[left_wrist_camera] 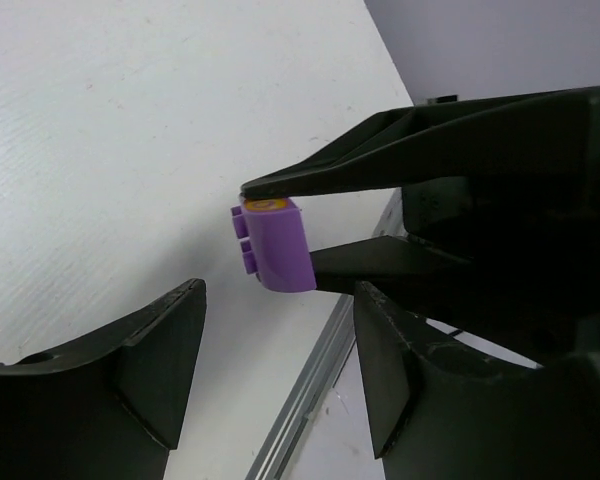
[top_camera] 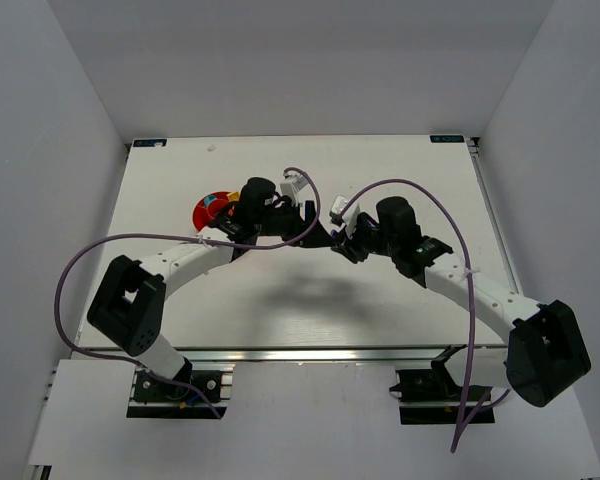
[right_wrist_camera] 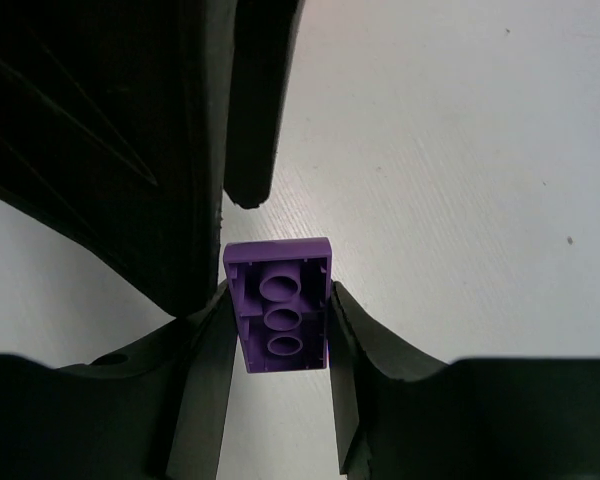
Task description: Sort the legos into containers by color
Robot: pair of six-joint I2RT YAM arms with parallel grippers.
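My left gripper is open and should next move its fingers toward my right gripper and around the studs and bottom (top_camera: pixel 336 237) (left_wrist_camera: pixel 274 249) of the purple brick.
My right gripper (right_wrist_camera: pixel 280 300) is shut on a purple lego brick (right_wrist_camera: pixel 278 305) and holds it above the table, with the brick's hollow underside facing the camera. The same brick shows in the left wrist view (left_wrist_camera: pixel 278 248), pinched between the right gripper's black fingers (left_wrist_camera: pixel 400 150). My left gripper (left_wrist_camera: pixel 278 320) is open and empty, its jaws spread just below the brick and apart from it. In the top view both grippers meet at the table's middle, left (top_camera: pixel 318 235) and right (top_camera: pixel 342 248). The orange-red bowl (top_camera: pixel 202 214) sits behind the left arm, with cyan and yellow pieces in it.
The white table (top_camera: pixel 400 160) has grey walls on three sides. A metal rail (left_wrist_camera: pixel 310 390) runs along its near edge. Purple cables loop over both arms. One left finger (right_wrist_camera: pixel 250 110) hangs just above the brick in the right wrist view.
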